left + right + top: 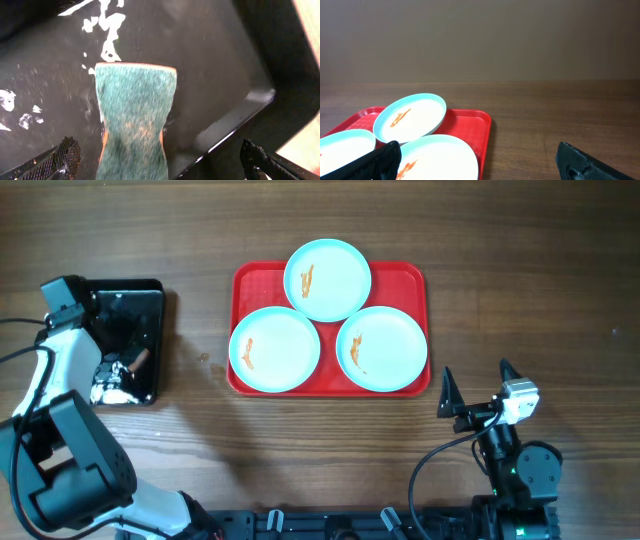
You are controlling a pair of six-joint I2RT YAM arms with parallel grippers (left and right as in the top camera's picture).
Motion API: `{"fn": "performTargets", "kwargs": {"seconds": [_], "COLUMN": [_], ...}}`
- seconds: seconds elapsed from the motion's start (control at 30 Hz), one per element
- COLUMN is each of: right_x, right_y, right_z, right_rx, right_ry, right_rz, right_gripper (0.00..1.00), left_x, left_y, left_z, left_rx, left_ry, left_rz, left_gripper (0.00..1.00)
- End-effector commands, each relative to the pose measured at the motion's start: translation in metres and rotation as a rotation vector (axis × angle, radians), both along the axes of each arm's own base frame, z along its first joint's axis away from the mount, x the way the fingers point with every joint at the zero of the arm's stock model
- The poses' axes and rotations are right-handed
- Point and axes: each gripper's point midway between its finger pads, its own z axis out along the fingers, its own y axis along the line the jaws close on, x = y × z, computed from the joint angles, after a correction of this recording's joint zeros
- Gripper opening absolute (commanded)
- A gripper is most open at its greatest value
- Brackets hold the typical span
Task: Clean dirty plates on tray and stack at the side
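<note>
My left gripper should go for the green and orange sponge next, as the sponge lies between the open fingers. The gripper needs to move down over its narrowed middle (134, 136) and close on both long sides of the sponge.
Three pale blue plates lie on the red tray (404, 281): one at the back (327, 278), one front left (275, 349), one front right (382, 348), each with an orange smear. My right gripper (478, 385) is open and empty, just off the tray's front right corner. The right wrist view shows its fingers (480, 161) wide apart, with the near plate (440, 157), the back plate (410, 117) and the tray (470, 122) ahead. My left gripper (160, 160) is open over the black tray, with a green sponge (135, 110) lying between its fingers.
The black tray (150, 300) stands left of the red tray, wet and glinting inside, and its raised rim (235, 117) shows in the left wrist view. The left arm (45, 370) reaches over it. Bare wooden table lies around both trays.
</note>
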Motion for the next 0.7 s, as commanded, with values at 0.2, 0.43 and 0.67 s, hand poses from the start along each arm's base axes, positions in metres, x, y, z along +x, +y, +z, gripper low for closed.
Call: {"fn": "performTargets", "kwargs": {"seconds": [0.2, 0.43, 0.67], "right_x": [0.001, 0.001, 0.001], "right_y": [-0.004, -0.004, -0.004], "right_z": [-0.004, -0.004, -0.004], "right_rx": [-0.014, -0.014, -0.014], "right_ry": [-0.005, -0.005, -0.005], "right_rz": [-0.022, -0.022, -0.022], "right_gripper": [1.0, 1.0, 1.0], "left_x": [0.003, 0.003, 0.004], "left_y": [0.006, 0.006, 0.007], "left_z": [-0.018, -0.031, -0.03], "left_rx": [0.015, 0.006, 0.009], "left_ry": [0.023, 0.044, 0.037], "left_rz": [0.005, 0.005, 0.005], "left_gripper": [0.99, 0.94, 0.53]}}
